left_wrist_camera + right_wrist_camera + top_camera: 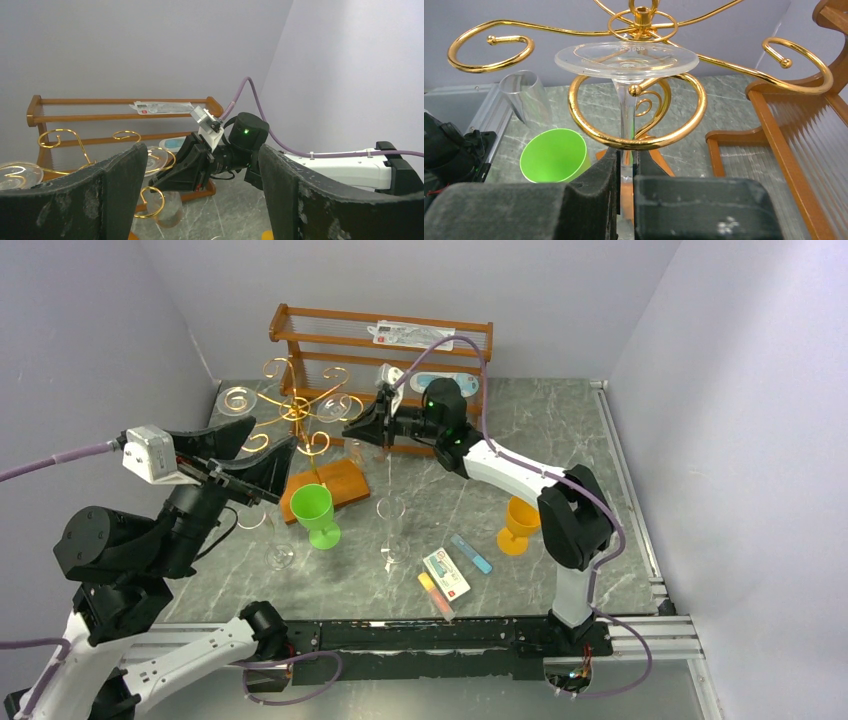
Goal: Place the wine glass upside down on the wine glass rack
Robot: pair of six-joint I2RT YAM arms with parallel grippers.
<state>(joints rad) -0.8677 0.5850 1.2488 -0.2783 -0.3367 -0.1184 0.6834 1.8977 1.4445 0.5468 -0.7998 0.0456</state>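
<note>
Next, my right gripper first shifts away from the rack's gold post to get the stem toward the loop's outer curve [361, 408] [638, 143], since the foot sits nearer the post.
The wine glass [626, 59] hangs upside down with its stem inside a gold spiral loop [639, 145] of the wine glass rack [300, 410]. Its foot rests flat above the loop. My right gripper [626, 155] is shut on the stem just below the loop. From the left wrist view, the bowl [167, 207] hangs under the right gripper [155, 182]. My left gripper [262, 452] is raised beside the rack's left side, open and holding nothing. Another clear glass [238, 398] hangs on a far-left arm of the rack.
A two-tier wooden shelf [400, 340] stands behind the rack. On the table are a green cup [315, 512], an orange goblet [517, 523], two clear glasses [390, 510] [280, 555], and small packets [446, 573] near the front edge.
</note>
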